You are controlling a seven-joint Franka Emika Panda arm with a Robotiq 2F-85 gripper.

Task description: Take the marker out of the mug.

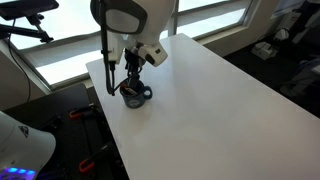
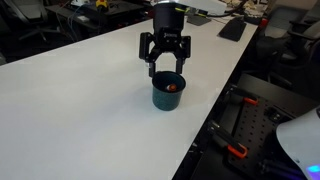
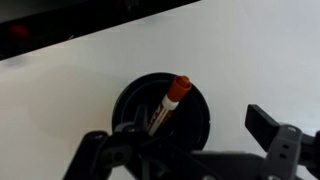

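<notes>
The marker leans toward the near table edge inside the mug, so my gripper will next lower and shift that way, bringing its spread fingers around the orange-red cap (image 3: 179, 88).
The dark glossy mug (image 1: 136, 95) stands on the white table near one edge; it also shows in the other exterior view (image 2: 167, 97) and in the wrist view (image 3: 198, 120). The marker (image 3: 170, 100) leans inside it, its white body dark lower down and its orange-red cap just above the rim; in an exterior view only the red end (image 2: 172, 87) shows. My gripper (image 2: 166, 68) hangs straight above the mug, open, with its fingers spread about as wide as the mug. It holds nothing. It also shows in an exterior view (image 1: 131, 76) and in the wrist view (image 3: 185, 142).
The white table (image 2: 70, 90) spreads wide beyond the mug, and its edge (image 1: 108, 120) lies close to the mug. A keyboard (image 2: 232, 28) lies at the table's far end. Red-handled tools (image 2: 236, 152) sit on the black perforated board beside the table.
</notes>
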